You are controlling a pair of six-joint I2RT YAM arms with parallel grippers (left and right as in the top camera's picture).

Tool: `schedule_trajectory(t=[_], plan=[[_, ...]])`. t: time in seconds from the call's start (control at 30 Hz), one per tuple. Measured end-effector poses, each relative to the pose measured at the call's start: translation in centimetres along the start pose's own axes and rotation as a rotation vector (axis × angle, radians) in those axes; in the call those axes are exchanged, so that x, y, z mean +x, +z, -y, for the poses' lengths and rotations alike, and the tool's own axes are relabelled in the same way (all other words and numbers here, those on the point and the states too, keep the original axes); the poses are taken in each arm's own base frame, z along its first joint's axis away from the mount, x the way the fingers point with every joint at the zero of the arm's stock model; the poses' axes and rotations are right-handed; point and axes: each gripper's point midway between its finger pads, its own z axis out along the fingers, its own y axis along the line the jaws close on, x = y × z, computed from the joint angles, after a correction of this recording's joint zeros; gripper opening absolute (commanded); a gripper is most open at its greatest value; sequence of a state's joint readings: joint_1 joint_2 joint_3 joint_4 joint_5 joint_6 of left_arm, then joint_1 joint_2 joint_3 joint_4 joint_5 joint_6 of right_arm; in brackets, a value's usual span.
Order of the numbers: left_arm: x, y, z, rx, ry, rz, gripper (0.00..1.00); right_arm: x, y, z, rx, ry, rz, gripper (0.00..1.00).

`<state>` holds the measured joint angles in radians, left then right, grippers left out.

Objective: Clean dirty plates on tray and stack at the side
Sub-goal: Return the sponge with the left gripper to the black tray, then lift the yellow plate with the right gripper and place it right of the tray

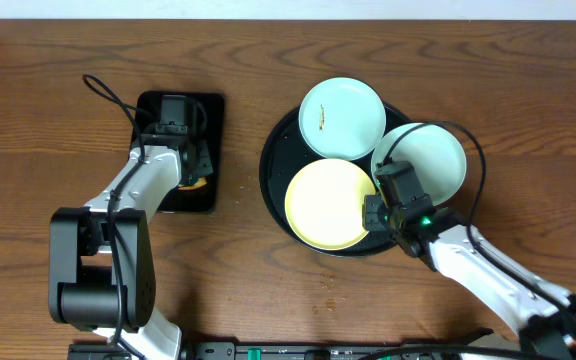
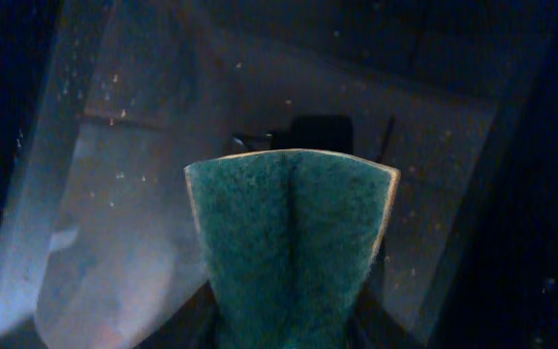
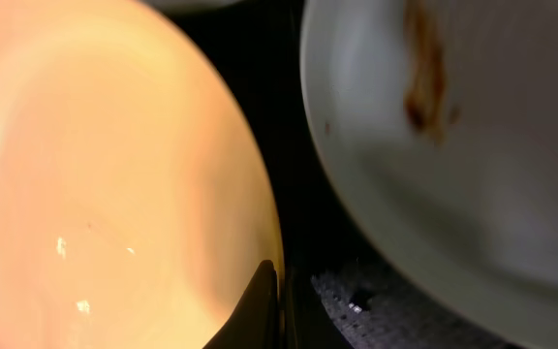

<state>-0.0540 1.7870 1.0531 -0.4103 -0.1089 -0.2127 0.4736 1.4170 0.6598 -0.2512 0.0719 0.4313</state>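
Observation:
The robot's right gripper needs to rise and go to the right in the overhead view, then come down and let go of the yellow plate (image 1: 326,203) on the bare tabletop, away from the smeared plates.
The round black tray (image 1: 271,165) holds three plates. A pale blue plate (image 1: 341,117) with a brown smear lies at the back. A second pale blue plate (image 1: 428,155) is at the right, and its brown smear shows in the right wrist view (image 3: 473,165). The pale yellow plate (image 1: 326,203) lies in front. My right gripper (image 1: 376,207) sits at the yellow plate's right rim. In the right wrist view (image 3: 294,291) one finger lies on the yellow plate (image 3: 95,174) and the other is outside the rim, shut on it. My left gripper (image 2: 284,330) is shut on a green sponge (image 2: 289,242).
The left arm hangs over a small rectangular black tray (image 1: 208,110) at the left, and its glossy floor fills the left wrist view (image 2: 114,242). The wooden table (image 1: 88,50) lies all around. A few crumbs (image 1: 326,282) lie on the table in front of the round tray.

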Motion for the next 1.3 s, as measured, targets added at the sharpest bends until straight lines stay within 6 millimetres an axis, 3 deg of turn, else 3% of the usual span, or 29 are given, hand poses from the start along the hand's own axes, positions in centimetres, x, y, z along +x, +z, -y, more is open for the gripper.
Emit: schedule_trajectory(t=[0.17,0.3,0.47,0.63,0.8,0.93,1.3], plan=[[0.0,0.0,-0.1,-0.003,0.001,0.001,0.8,-4.6,-3.3,0.3,0.059,-0.109,0.165,0.01],[0.0,0.0,0.0,-0.002,0.002,0.001,0.83,-7.9,-6.3,0.8,0.13,-0.182,0.294,0.01],[0.0,0.0,0.0,-0.003,0.003,0.001,0.83,-10.3,-9.6,0.2,0.214,-0.322,0.414,0.01],[0.0,0.0,-0.1,-0.003,0.003,0.001,0.84,-11.4,-11.6,-1.2,0.319,-0.489,0.501,0.01],[0.0,0.0,0.0,-0.003,0.003,0.001,0.84,-12.1,-14.2,-4.3,0.435,-0.681,0.611,0.01],[0.0,0.0,0.0,-0.003,0.003,0.002,0.84,-11.7,-15.6,-6.0,0.508,-0.81,0.638,0.01],[0.0,0.0,0.0,-0.002,0.003,0.001,0.84,-10.9,-16.0,-6.2,0.569,-0.888,0.616,0.01]])
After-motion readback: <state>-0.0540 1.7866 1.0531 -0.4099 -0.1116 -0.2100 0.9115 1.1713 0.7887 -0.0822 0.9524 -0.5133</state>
